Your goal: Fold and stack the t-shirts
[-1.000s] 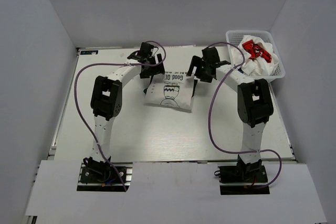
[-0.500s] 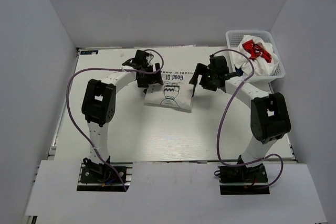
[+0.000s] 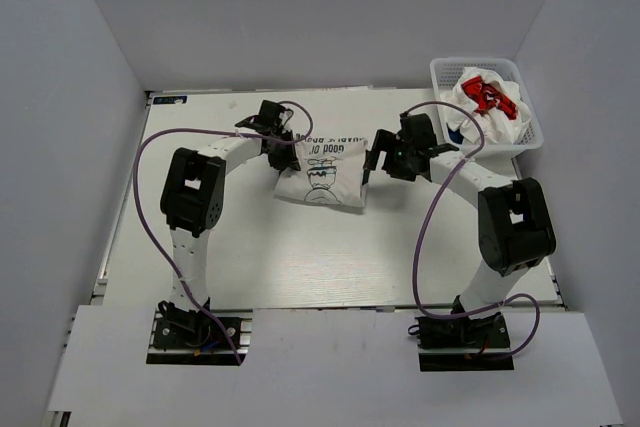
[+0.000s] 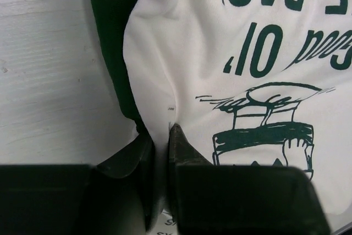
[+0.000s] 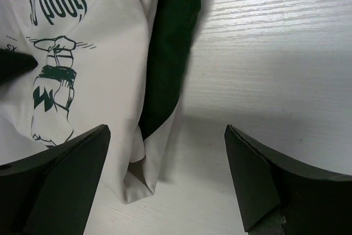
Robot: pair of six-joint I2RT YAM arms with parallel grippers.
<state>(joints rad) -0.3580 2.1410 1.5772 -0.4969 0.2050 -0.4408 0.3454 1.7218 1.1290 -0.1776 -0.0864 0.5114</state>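
My left gripper will next drag the folded t-shirt outward and left in the top view to the free space at the table's back corner away from the basket.
A folded white t-shirt with dark green sleeves and a dark green line drawing lies at the table's middle back. In the left wrist view the t-shirt fills the middle and right of the frame, and my left gripper is shut on a raised white fold at its left edge, beside the green sleeve. From above, that left gripper sits at the shirt's far left corner. My right gripper stands open at the right edge. Its fingers straddle the shirt's loose white corner and bare table, gripping nothing.
A white mesh basket stands at the back right with crumpled white shirts, one with red print. Purple cables loop off both arms. Grey walls close in the table on three sides.
The left gripper has gone from open to shut on the shirt's left edge. The shirt's far edge has shifted slightly. The right gripper has risen slightly beside the right edge, still open.
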